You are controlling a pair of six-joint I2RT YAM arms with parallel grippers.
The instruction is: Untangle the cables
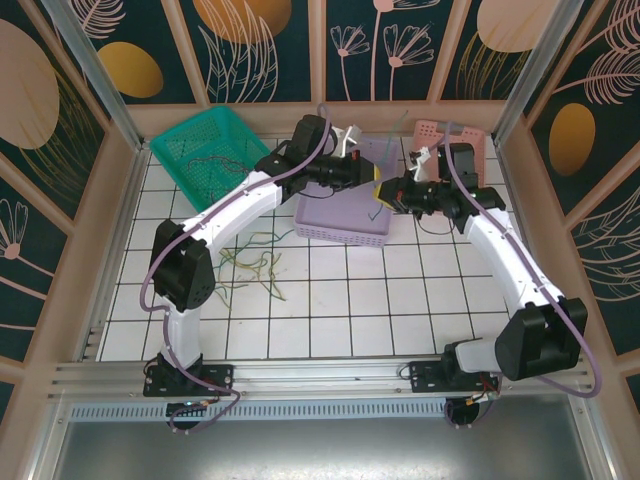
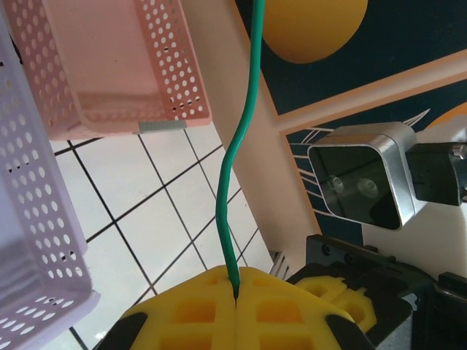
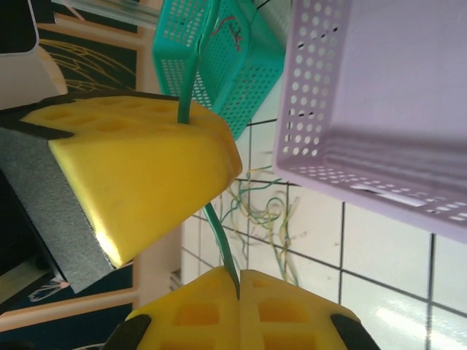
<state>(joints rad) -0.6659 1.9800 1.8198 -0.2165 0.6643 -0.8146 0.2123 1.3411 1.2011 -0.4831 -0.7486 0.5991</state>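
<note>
My right gripper will next take the green cable, clear of the tangle, outward and down into the pink basket, below and outward of it, and release it.
One green cable (image 2: 232, 168) is pinched at both ends of a short span. My left gripper (image 2: 237, 283) is shut on it, the wire rising from between the yellow pads. My right gripper (image 3: 239, 281) is shut on the same green cable (image 3: 221, 244), just below the left gripper's yellow fingers (image 3: 139, 168). In the top view the left gripper (image 1: 367, 181) and right gripper (image 1: 388, 191) almost meet above the purple basket (image 1: 340, 222). A loose tangle of green and yellow cables (image 1: 256, 264) lies on the tiles, and the same tangled cables (image 3: 266, 215) appear in the right wrist view.
A teal basket (image 1: 205, 150) with a few thin wires sits at the back left. A pink basket (image 1: 452, 142) stands at the back right, behind the right arm. The purple basket's wall (image 3: 379, 95) is close beside the right gripper. Wooden frame posts border the table.
</note>
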